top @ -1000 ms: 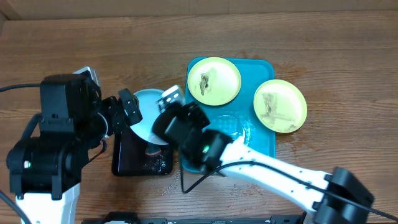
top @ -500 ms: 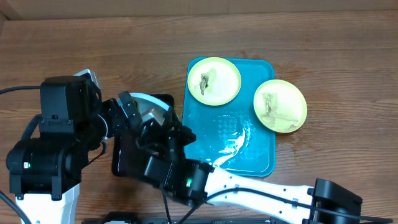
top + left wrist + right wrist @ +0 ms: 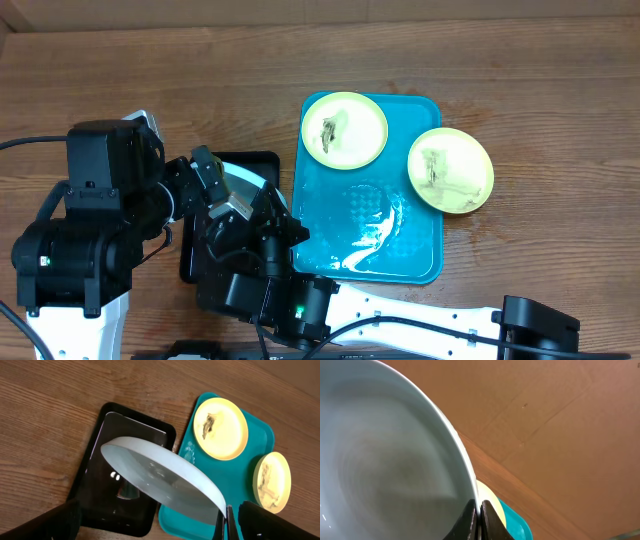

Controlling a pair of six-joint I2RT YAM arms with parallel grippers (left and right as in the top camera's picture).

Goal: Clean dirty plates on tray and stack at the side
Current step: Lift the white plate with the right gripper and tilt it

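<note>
The robot's right gripper needs to swing across the blue tray (image 3: 400, 255) next, then lower the plate and release it on the empty wood, which is to the gripper's right in the overhead view.
Two pale yellow-green plates carry dark smears. One (image 3: 345, 130) (image 3: 220, 427) lies at the far left of the blue tray (image 3: 400, 255) (image 3: 257, 442). The other (image 3: 450, 170) (image 3: 272, 480) overlaps the tray's right rim. A third plate (image 3: 240, 180) (image 3: 160, 480) (image 3: 385, 460), pale and glossy, hangs tilted over a black tray. My right gripper (image 3: 252, 207) (image 3: 479, 510) is shut on its rim. My left gripper (image 3: 205, 175) (image 3: 160, 527) is open beside this plate, with its fingers wide apart and off the rim.
The smaller black tray (image 3: 250, 160) (image 3: 100, 490) lies left of the blue tray and holds a sponge. A wet patch (image 3: 375, 220) shines on the blue tray's floor. The right arm crosses the table's front edge. Bare wood lies beyond and to the right.
My right arm has swung from beside the blue tray down and left, and now covers most of the held plate. The plate has tilted over the black tray. The left arm has stayed put.
</note>
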